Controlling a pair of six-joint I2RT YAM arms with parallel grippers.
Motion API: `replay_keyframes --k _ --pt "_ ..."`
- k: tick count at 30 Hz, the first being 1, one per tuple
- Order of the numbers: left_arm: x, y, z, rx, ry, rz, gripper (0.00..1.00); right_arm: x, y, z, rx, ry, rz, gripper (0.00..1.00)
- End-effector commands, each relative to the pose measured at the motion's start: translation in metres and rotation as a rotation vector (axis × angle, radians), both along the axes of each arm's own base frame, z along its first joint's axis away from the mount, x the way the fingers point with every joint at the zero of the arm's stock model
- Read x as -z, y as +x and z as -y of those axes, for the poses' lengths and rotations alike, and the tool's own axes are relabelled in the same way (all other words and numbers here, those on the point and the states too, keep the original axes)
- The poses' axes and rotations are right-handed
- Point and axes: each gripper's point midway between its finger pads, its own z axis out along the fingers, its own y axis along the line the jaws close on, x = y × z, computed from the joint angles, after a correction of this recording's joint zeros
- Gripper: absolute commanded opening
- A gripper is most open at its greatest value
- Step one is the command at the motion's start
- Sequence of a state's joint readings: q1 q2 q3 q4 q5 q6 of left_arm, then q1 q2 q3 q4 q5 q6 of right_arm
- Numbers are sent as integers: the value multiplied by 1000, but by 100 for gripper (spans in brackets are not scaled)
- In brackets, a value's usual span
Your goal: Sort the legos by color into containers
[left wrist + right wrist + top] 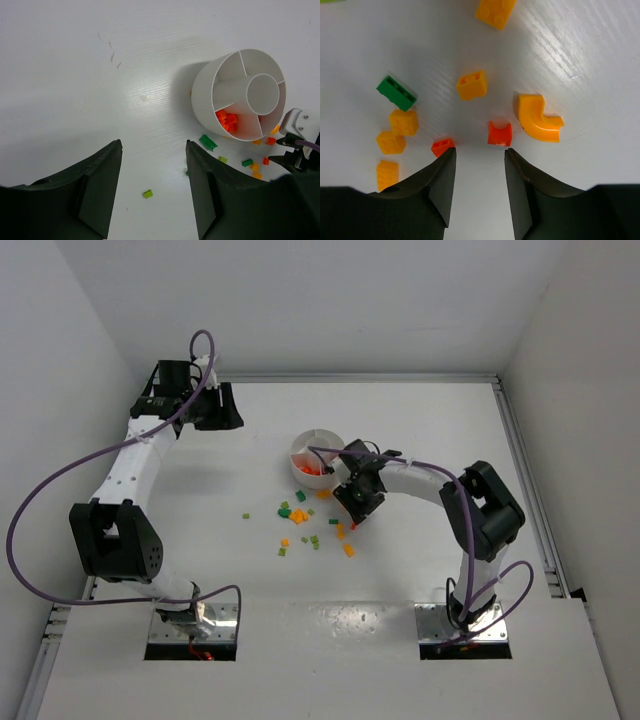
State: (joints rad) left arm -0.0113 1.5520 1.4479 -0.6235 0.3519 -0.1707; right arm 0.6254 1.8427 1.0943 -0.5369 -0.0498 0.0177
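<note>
The red curved lego [500, 134] is just outward of my right gripper's fingers, so my right gripper will next move them outward around the lego and close.
The round white dish [317, 454] stands mid-table; it also shows in the left wrist view [239, 95], with red legos [227, 120] in one wedge. Loose red, orange and green legos [310, 525] lie scattered in front of it. My right gripper [352, 512] is open and low over them. In the right wrist view its fingertips [479, 150] straddle bare table just short of a red curved lego [499, 134]; another red lego [442, 146] touches the left fingertip, and an orange curved lego [536, 118] lies to the right. My left gripper [222, 408] is open and empty, far back left.
In the right wrist view, several orange bricks [400, 125] and a green brick [396, 93] lie to the left. In the left wrist view, a light green brick [147, 193] lies between the open fingers and a green brick [208, 142] sits by the dish. Walls enclose the table.
</note>
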Motion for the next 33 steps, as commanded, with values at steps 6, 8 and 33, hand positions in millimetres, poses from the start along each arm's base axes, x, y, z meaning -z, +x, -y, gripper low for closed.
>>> replay_keyframes --k 6,8,33 --pt "-3 -1 -2 -9 -27 0 60 -7 13 -11 69 75 97 45" --pt "-3 -1 -2 -9 -27 0 60 -8 17 -11 87 83 103 45" --pt "-3 3 0 4 -27 3 61 10 30 -15 98 78 102 35"
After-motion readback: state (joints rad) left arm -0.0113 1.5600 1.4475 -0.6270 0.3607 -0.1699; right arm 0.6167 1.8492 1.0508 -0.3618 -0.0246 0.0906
